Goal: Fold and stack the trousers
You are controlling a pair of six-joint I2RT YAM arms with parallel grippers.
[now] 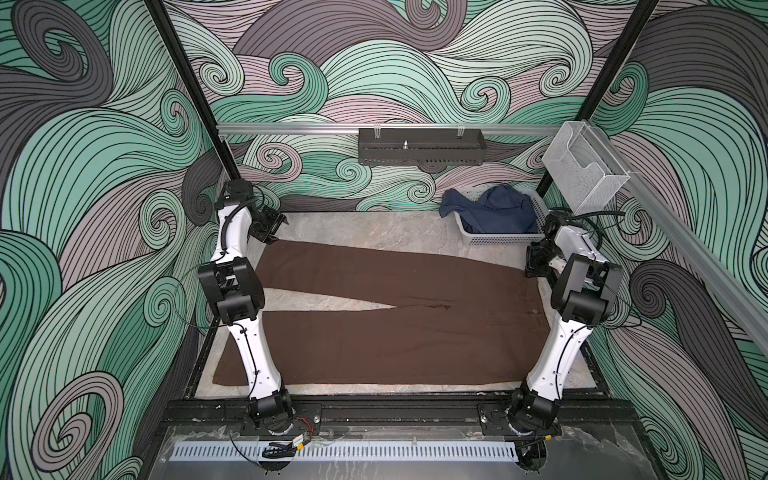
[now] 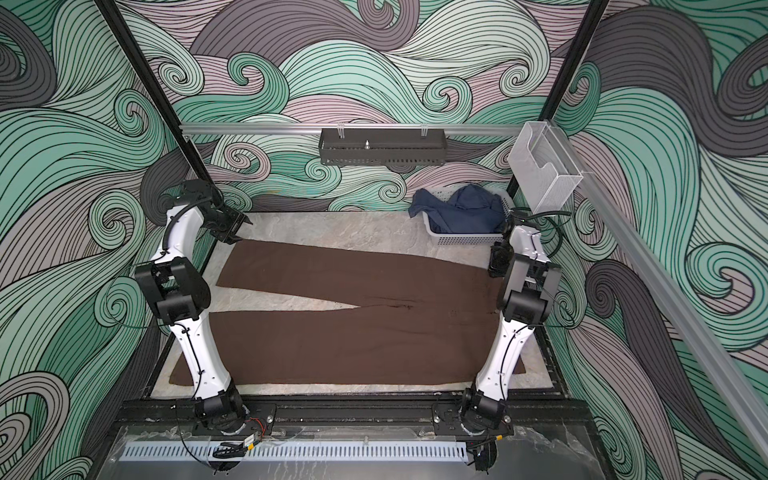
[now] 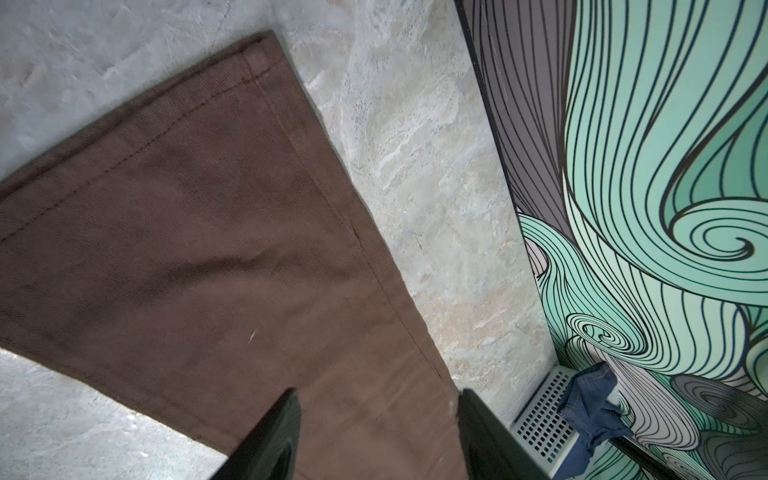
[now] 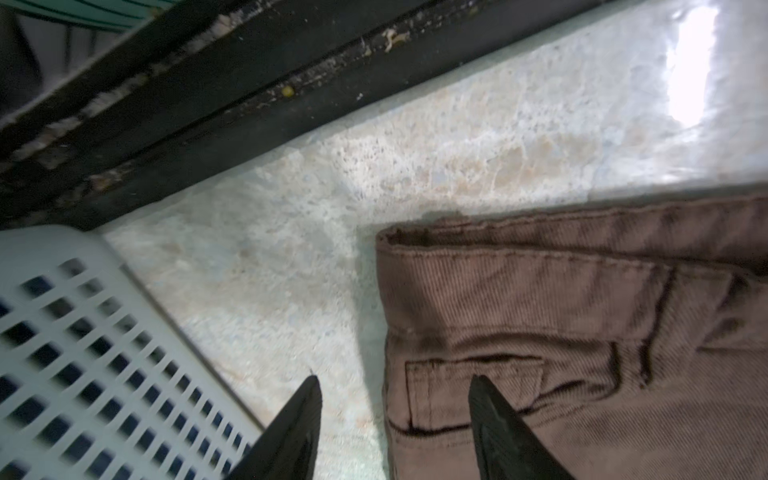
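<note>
My right gripper needs to go down next, fingers open, onto the far corner of the waistband (image 1: 540,280) (image 4: 402,308) and close. The cloth's side edge is below it, between those fingers.
The dark brown trousers (image 1: 395,332) (image 2: 353,336) lie flat across the table in both top views, with the legs spread to the left and the waistband at the right. My left gripper (image 1: 277,228) (image 2: 243,230) hovers open over the far leg near its hem. In the left wrist view, the left gripper (image 3: 379,392) has brown cloth (image 3: 187,249) showing between its fingers. My right gripper (image 1: 532,270) (image 2: 496,270) stands open at the far corner of the waistband. In the right wrist view, the right gripper (image 4: 394,379) has one finger over bare table and one over the pocket (image 4: 582,332). Neither gripper holds anything.
A white perforated basket (image 1: 498,240) (image 2: 465,240) (image 4: 83,353) with a navy-blue garment (image 1: 494,208) stands at the back right, close to the right gripper. A black tray (image 1: 419,149) hangs on the rear rail and a white wire holder on the right side rail. Patterned walls enclose the table.
</note>
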